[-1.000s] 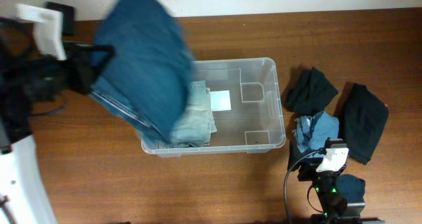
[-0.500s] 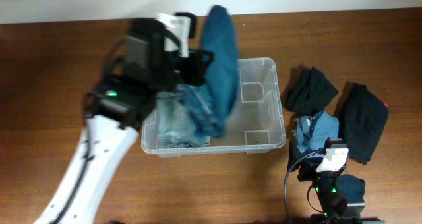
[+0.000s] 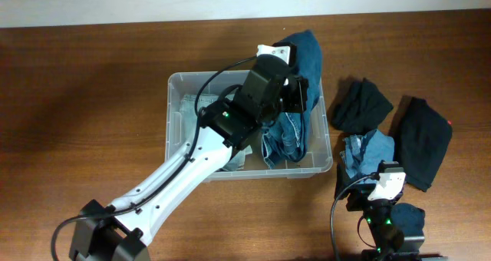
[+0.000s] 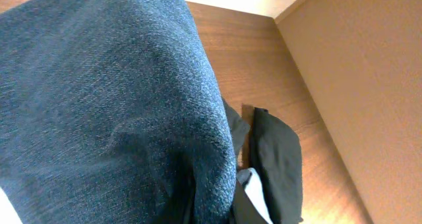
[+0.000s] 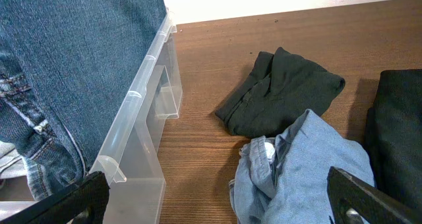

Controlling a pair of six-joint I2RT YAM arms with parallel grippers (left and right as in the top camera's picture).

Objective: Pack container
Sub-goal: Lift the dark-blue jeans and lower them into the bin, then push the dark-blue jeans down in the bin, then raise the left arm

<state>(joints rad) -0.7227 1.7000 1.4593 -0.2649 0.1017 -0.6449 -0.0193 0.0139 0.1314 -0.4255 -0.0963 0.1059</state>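
Observation:
The dark blue jeans (image 3: 303, 54) hang partly over the container's far rim, so next my left gripper will move back and down over the container's middle (image 3: 256, 141) and release them inside.
The clear plastic container (image 3: 175, 130) stands mid-table; its wall also shows in the right wrist view (image 5: 142, 118). My left gripper (image 3: 298, 92) is over the container's right half, shut on dark blue jeans (image 3: 303, 54) that drape into the bin and over its far rim. The jeans cover about the left half of the left wrist view (image 4: 99, 105), partly hiding the fingers, and show in the right wrist view (image 5: 79, 53). Pale folded jeans (image 3: 190, 107) lie in the bin's left half. My right gripper (image 3: 381, 186) is open and empty near the front edge, right of the bin (image 5: 217, 201).
Right of the container lie a dark grey garment (image 3: 362, 105) (image 5: 277, 92), a black garment (image 3: 422, 140) (image 5: 399, 118) and a crumpled light blue denim piece (image 3: 367, 152) (image 5: 310, 165). Another dark garment lies under the right arm's base.
My left arm has swung the dark blue jeans from the far left across to the right half of the container and lowered them in. The right arm has not moved.

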